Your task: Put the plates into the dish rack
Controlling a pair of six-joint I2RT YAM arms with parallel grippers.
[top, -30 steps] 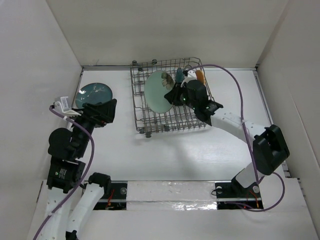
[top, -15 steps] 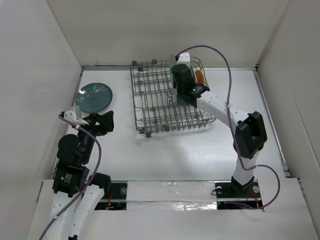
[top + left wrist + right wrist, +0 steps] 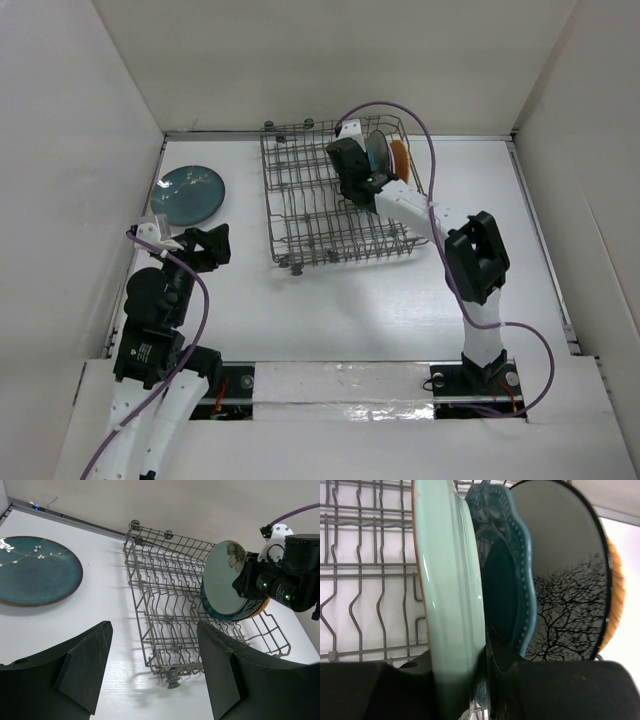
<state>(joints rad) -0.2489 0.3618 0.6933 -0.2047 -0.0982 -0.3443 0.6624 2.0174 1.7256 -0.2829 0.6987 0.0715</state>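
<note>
My right gripper needs to go down a little toward the rack's wires and open, because the pale mint plate is already standing on edge next to the scalloped-rim teal plate.
My right gripper (image 3: 360, 165) is shut on the rim of the pale mint plate (image 3: 452, 580), holding it upright on edge over the back right of the dish rack (image 3: 310, 200). Right next to it stand the scalloped-rim teal plate (image 3: 507, 565), the cream plate with dark branches (image 3: 565, 590) and the orange-brown plate (image 3: 616, 595). The left wrist view shows the mint plate (image 3: 225, 577) against that stack. The dark teal speckled plate (image 3: 188, 192) lies flat on the table, left of the rack. My left gripper (image 3: 205, 245) is open and empty, near of it. The white plate with red pattern is hidden.
White walls close in the table on the left, back and right. The left and middle rows of the rack (image 3: 165, 595) hold only upright tines. The right arm's purple cable (image 3: 425, 130) loops over the rack's back right corner.
My right gripper carried the mint plate from the rack's middle to its back right and turned it on edge beside the standing plates. My left arm drew back toward me.
</note>
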